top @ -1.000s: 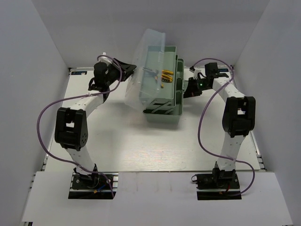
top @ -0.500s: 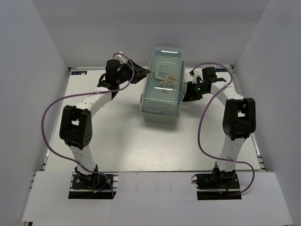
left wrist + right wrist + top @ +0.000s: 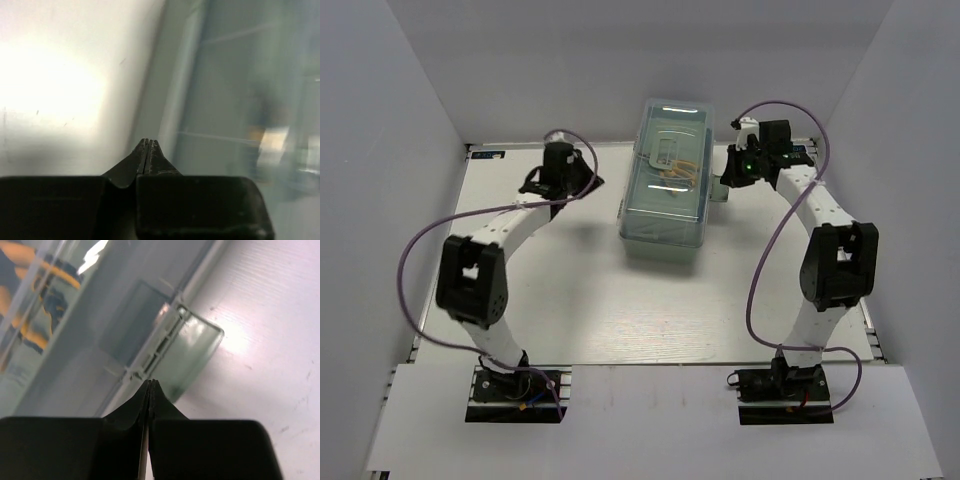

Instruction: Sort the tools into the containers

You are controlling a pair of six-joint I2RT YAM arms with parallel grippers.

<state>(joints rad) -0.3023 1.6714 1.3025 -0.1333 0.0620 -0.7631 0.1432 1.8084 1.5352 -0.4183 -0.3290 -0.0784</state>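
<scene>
The toolbox stands crooked. My left gripper will next push the near part of the toolbox's side toward the right in the top view, then pull back and open, empty.
The mint-green toolbox (image 3: 665, 215) stands at the back middle of the table with its translucent lid (image 3: 668, 130) down over the containers. Yellow-handled pliers (image 3: 680, 170) show dimly through the lid, and again in the right wrist view (image 3: 47, 282). The other tools are hidden. My left gripper (image 3: 592, 183) is shut and empty, a short way left of the box; its wrist view has the box's side (image 3: 235, 100) ahead of the closed tips (image 3: 148, 142). Shut and empty too, my right gripper (image 3: 725, 185) sits by the box's right side, its tips (image 3: 151, 382) just short of the latch (image 3: 192, 347).
White walls close in the table (image 3: 590, 300) on the left, back and right. Purple cables (image 3: 415, 260) loop out from both arms. The arm bases (image 3: 515, 385) sit at the near edge.
The toolbox lid, open a second ago, came down shut. Both arms have since drawn back from the box sides, and the left gripper has closed.
</scene>
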